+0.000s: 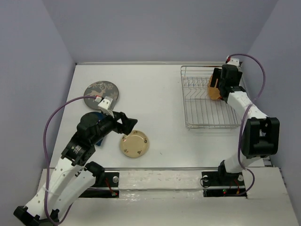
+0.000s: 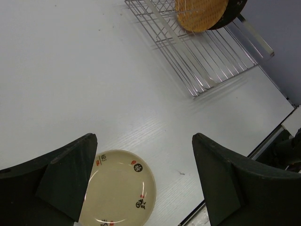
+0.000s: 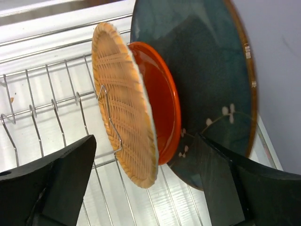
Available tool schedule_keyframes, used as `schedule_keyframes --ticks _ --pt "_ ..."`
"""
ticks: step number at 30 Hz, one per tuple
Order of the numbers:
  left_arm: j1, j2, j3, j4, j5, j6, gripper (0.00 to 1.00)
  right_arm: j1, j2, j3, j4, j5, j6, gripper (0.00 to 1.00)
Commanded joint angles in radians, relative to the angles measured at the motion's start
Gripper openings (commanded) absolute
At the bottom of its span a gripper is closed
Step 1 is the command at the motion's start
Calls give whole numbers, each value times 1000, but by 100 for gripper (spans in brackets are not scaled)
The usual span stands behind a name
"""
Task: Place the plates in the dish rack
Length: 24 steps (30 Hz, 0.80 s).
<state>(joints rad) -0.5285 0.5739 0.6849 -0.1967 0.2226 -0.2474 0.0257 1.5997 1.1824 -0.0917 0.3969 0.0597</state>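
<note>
I will lift my right gripper from the rack [image 1: 202,106], move it back, then lower it onto the cream spotted plate's uncovered rim facing the rack.
The silver wire dish rack [image 1: 202,106] stands at the right. In it, on edge, stand the tan wicker plate [image 3: 123,103], the orange plate [image 3: 162,108] and the dark teal plate [image 3: 207,75]. My right gripper [image 3: 146,183] is open, its fingers either side of these plates and apart from them. The small cream spotted plate [image 1: 134,144] lies flat near the front. My left gripper [image 1: 127,125] is open and empty just above its far left edge [image 2: 117,193]. The dark grey deer plate [image 1: 100,92] lies flat at the far left. A dark blue plate [image 1: 96,117] shows partly under my left arm.
The rack's left and near part [image 1: 195,113] holds upright prongs with no plates. The table's front edge [image 1: 155,168] runs just below the cream plate. Grey walls close the sides and back.
</note>
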Motion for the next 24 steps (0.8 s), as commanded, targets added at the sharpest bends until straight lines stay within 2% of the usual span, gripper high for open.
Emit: schedule_keyframes --ticks 1,3,6,8,12,14,17,19,24 --pt "-1 6 16 51 -15 10 93 0 -104 106 -65 16 69 92" --pt "-2 6 16 49 -26 10 93 0 -141 126 -100 -29 100 92" --pt "-1 -3 19 45 -52 11 93 40 -231 112 -154 -174 182 92" --pt "1 -9 24 42 -72 14 93 91 -303 48 -154 -308 244 85" --pt "10 -14 30 31 -155 14 93 348 -372 -68 -132 -452 331 79" --pt "16 -19 31 23 -186 11 93 423 -374 -110 -100 -531 368 73" --pt "28 -31 33 13 -245 8 93 607 -310 -164 -36 -589 423 65" --pt "41 -42 33 13 -272 7 93 721 -258 -176 3 -635 456 64" --pt "103 -39 27 22 -243 0 94 815 -98 -207 128 -644 491 65"
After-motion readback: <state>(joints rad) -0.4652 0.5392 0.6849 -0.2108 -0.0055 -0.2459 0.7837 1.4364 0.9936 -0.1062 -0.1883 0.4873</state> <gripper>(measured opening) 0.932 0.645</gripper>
